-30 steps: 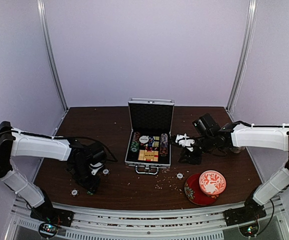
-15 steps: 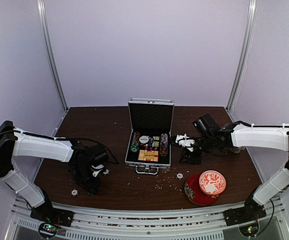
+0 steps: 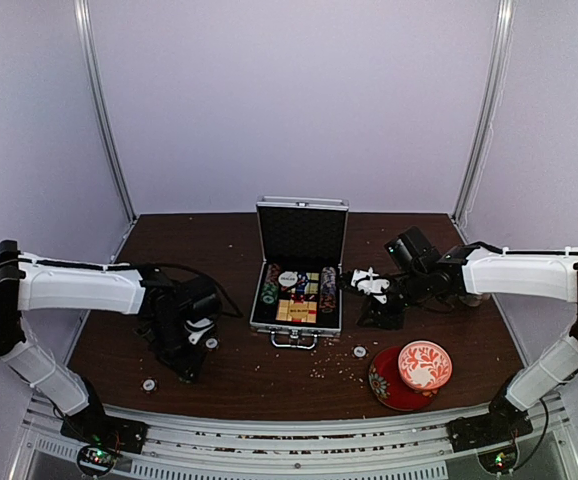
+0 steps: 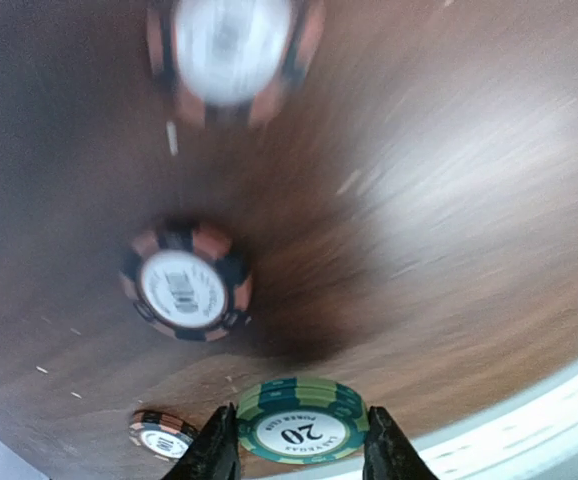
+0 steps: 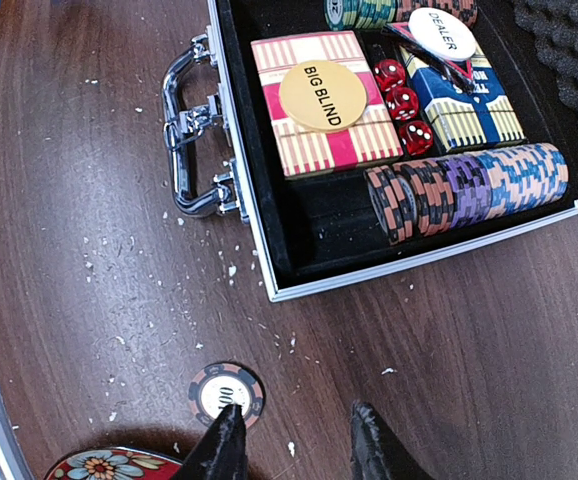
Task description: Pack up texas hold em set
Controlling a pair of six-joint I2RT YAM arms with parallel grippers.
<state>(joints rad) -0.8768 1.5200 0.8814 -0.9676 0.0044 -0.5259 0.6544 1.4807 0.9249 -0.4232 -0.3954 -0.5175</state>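
Observation:
My left gripper swings across to release its chips by the case's green row [image 3: 267, 299] next, since that row lies outward and to its right in the top view.
The silver briefcase [image 3: 296, 305] stands open at the table's middle, lid upright; in the right wrist view [image 5: 269, 260] it holds a red-tan card box [image 5: 319, 105], red dice [image 5: 402, 105], a blue card box and rows of chips [image 5: 469, 185]. My left gripper [image 4: 302, 450] is shut on a small stack of green "20" chips [image 4: 299, 420], held above the table left of the case [image 3: 184, 345]. Orange-black chips [image 4: 186, 282] lie below it. My right gripper [image 5: 294, 440] is open and empty just right of the case [image 3: 379, 300], one finger over a loose orange-black chip [image 5: 227, 392].
A red-and-white patterned bowl [image 3: 424, 364] on a red saucer [image 3: 389, 385] stands at the front right. Loose chips lie on the table at front left [image 3: 149, 384] and near the saucer [image 3: 359, 351]. Pale crumbs are scattered over the wood. The table's metal front edge runs below.
My left gripper has shifted a little to the right toward the case, with the green chips in it. The right arm has not moved.

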